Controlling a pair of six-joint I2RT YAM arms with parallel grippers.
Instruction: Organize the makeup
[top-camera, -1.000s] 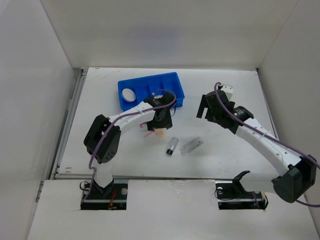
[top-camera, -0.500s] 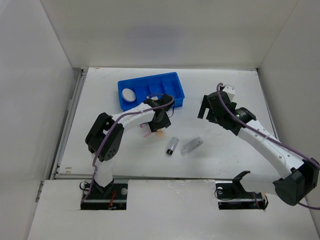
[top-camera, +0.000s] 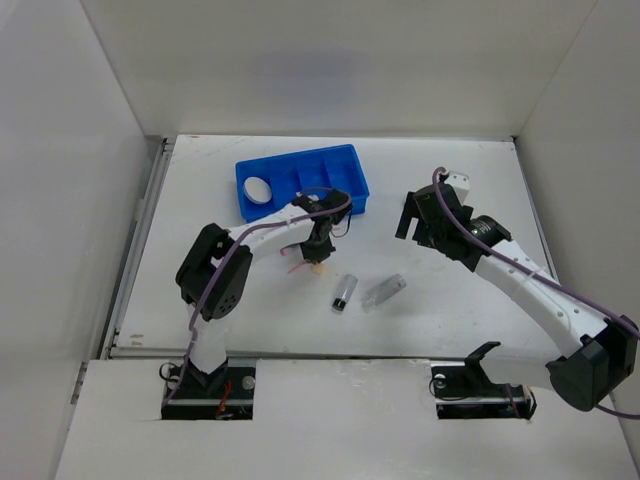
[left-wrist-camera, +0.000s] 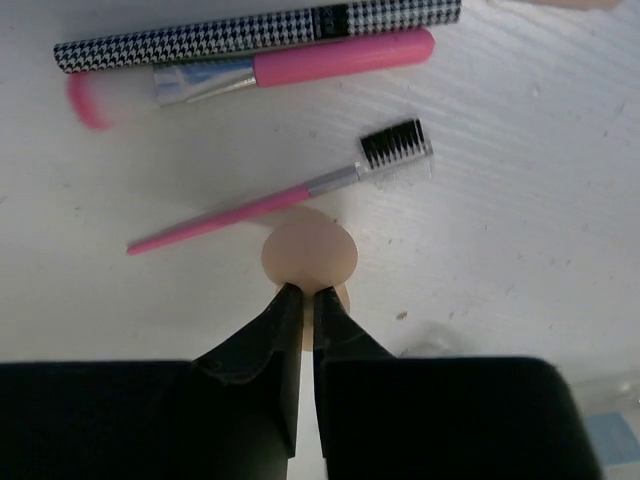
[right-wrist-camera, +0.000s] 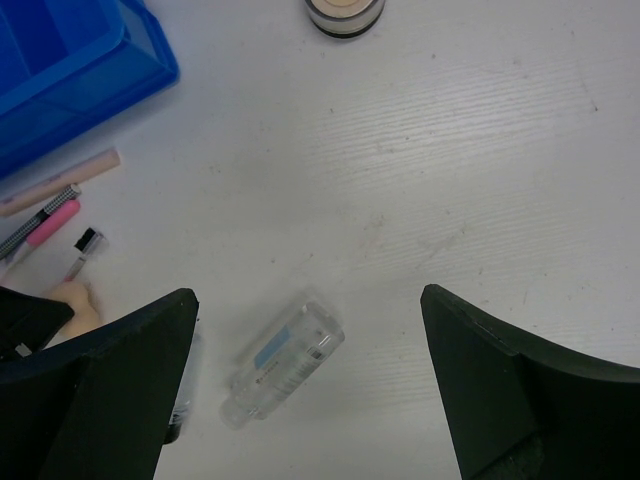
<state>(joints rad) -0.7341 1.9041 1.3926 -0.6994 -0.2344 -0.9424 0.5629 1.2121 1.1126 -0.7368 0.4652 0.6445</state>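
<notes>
My left gripper lifts and swings the sponge outward, to the left in the top view, over the tray's end section (top-camera: 260, 194) next, since the puff sits there.
My left gripper (left-wrist-camera: 308, 292) is shut on the peach egg-shaped sponge (left-wrist-camera: 310, 250), pinching its near end on the table; from above the sponge (top-camera: 318, 267) peeks out under the gripper (top-camera: 318, 256). Just beyond lie a thin pink comb brush (left-wrist-camera: 280, 200), a pink brush (left-wrist-camera: 300, 68) and a houndstooth stick (left-wrist-camera: 250, 30). A round beige puff (top-camera: 258, 188) sits in the blue tray (top-camera: 295, 156). The black-silver tube (top-camera: 344, 290) and clear bottle (top-camera: 384, 290) lie mid-table. My right gripper (right-wrist-camera: 307, 295) hangs open above the bottle (right-wrist-camera: 283, 360), holding nothing. A small round compact (right-wrist-camera: 345, 12) lies farther off.
The blue tray's corner (right-wrist-camera: 70, 80) shows at the upper left of the right wrist view, with the pink sticks (right-wrist-camera: 50, 225) beside it. White walls enclose the table on the left, back and right. The arm bases stand at the near edge.
My left gripper's jaws have come together on the peach sponge. The right arm has shifted only slightly and its jaws stay wide.
</notes>
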